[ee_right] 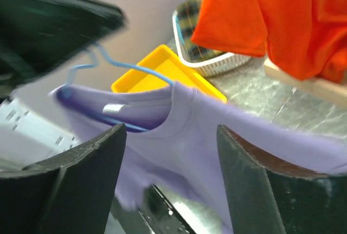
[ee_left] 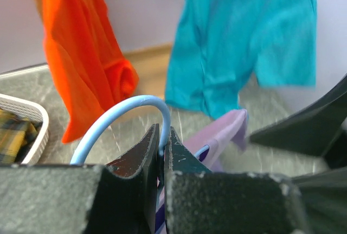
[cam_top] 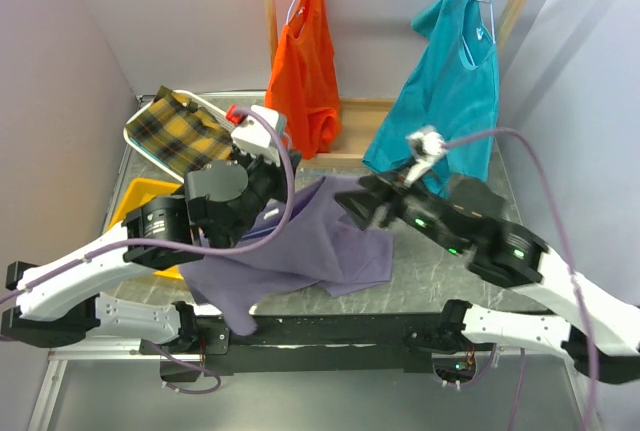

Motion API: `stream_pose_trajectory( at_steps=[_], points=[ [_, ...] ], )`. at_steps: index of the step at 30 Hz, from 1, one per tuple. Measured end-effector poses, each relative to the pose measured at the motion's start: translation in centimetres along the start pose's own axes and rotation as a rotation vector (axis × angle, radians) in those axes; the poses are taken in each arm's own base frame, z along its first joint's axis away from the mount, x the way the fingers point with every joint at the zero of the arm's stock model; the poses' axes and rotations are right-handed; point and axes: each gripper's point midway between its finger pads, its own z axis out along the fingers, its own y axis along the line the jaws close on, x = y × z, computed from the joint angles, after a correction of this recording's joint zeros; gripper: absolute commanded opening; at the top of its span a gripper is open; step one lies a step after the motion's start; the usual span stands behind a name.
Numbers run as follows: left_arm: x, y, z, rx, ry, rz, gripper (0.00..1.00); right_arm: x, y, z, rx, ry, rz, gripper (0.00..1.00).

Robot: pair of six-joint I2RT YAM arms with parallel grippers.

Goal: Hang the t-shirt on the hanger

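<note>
My right gripper is to swing back and down onto the t-shirt's collar [ee_right: 176,102] next, tilting toward the table, since the hanger wire [ee_right: 135,68] comes out of the neck opening.
The lavender t-shirt [cam_top: 300,246] hangs draped over the light blue wire hanger [ee_left: 130,106] above the table's front middle. Its collar faces the right wrist camera, and the hanger wire [ee_right: 135,68] runs out of the neck opening of the t-shirt [ee_right: 206,131]. My left gripper [cam_top: 268,173] is shut on the hanger's hooked top, and the wire is pinched between its fingertips [ee_left: 146,144]. A lavender sleeve [ee_left: 222,131] shows just past them. My right gripper [cam_top: 352,206] is open over the right part of the shirt. In its own view the right gripper [ee_right: 171,136] has its jaws wide apart and empty, with the shirt's collar beyond them.
A wooden rack [cam_top: 270,11] at the back holds an orange garment [cam_top: 305,61] and a teal t-shirt [cam_top: 450,81] on hangers. A white basket [cam_top: 212,106] with plaid cloth and a yellow tray [cam_top: 140,196] sit at the left.
</note>
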Motion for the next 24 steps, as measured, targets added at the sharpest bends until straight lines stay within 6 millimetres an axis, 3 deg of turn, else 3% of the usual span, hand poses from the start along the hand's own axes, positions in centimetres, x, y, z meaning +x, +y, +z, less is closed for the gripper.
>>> stream_pose_trajectory(
  at_steps=[3,7,11,17,24],
  points=[
    [1.9,-0.4,-0.5,0.064,0.043,0.026,0.01,-0.9,-0.2,-2.8,-0.041,-0.041,-0.051,0.78],
    [5.5,-1.3,-0.9,0.154,0.114,0.073,0.01,-0.3,-0.9,-5.6,-0.073,-0.05,-0.123,0.78],
    [8.4,-2.0,-1.6,0.266,0.172,0.106,0.01,3.7,-1.5,-5.7,-0.116,0.058,-0.187,0.78],
    [8.1,-2.2,-2.8,0.387,0.151,0.083,0.01,10.4,-2.7,-5.6,-0.15,0.267,-0.231,0.72],
    [8.2,-2.3,-2.8,0.453,0.124,0.069,0.01,13.4,-2.2,-5.4,-0.197,0.384,-0.244,0.59]
  ],
)
